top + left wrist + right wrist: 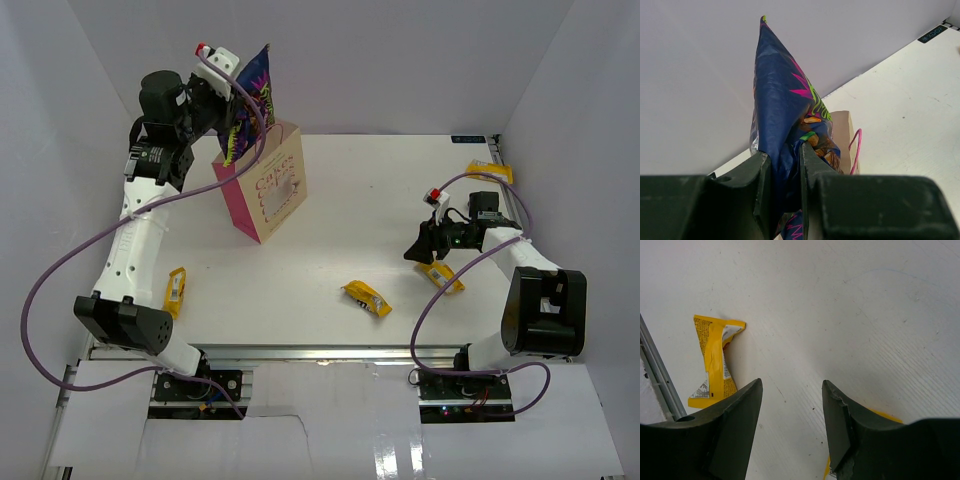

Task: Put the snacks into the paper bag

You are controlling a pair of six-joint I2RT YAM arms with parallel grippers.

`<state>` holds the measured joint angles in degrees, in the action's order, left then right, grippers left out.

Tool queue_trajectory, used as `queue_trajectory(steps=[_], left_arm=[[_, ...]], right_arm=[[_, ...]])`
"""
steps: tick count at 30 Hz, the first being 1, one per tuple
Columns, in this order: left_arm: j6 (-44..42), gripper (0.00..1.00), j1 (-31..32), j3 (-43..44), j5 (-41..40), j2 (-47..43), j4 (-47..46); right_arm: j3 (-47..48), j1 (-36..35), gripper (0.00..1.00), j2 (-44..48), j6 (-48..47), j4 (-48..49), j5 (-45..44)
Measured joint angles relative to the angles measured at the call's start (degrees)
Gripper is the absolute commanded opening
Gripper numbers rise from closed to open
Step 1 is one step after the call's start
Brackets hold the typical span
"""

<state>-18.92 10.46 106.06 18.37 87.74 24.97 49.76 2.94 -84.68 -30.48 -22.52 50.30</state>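
Note:
Next, my left gripper lowers the purple-blue cookie bag (260,88) inside and releases, as the paper bag's opening (272,144) is below and much of it still stands above the paper bag's rim.
My left gripper (233,128) is raised at the back left, shut on the purple-blue cookie bag (260,88), which hangs just over the mouth of the paper bag (268,190). In the left wrist view the cookie bag (785,100) is pinched between the fingers (812,165), with the paper bag's rim (842,132) and pink handle (856,147) behind it. My right gripper (414,252) hovers low over the table, open and empty (792,390). A yellow bar (714,362) lies ahead on its left, and another yellow bar (886,416) peeks from under its right finger.
Yellow bars lie at the front middle (366,297), beside the left arm (175,292), under the right arm (441,277) and at the back right (491,172). A metal rail (657,377) runs along the table's near edge. White walls enclose the table.

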Motion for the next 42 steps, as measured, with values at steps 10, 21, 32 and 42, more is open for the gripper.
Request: queue_trajectory(steps=[10,21,32,42], left_arm=[[1.03,0.00,-0.22,-7.65,-0.44,0.09,-7.06],[1.20,0.00,-0.24,-12.20,-0.42,0.35,-12.41],[1.31,0.00,-0.24,-14.80,-0.44,2.12,-14.51],[2.69,0.98,-0.24,-18.97,-0.59,1.95,-20.09]], right_arm=[[-0.26,0.00,0.57,0.00,0.07,0.07,0.00],[-1.73,0.00,0.57,0.00,0.07,0.13,0.00],[-1.99,0.00,0.58,0.00,0.04,0.13,0.02],[-3.74,0.00,0.58,0.74,-1.42,-1.07,0.85]])
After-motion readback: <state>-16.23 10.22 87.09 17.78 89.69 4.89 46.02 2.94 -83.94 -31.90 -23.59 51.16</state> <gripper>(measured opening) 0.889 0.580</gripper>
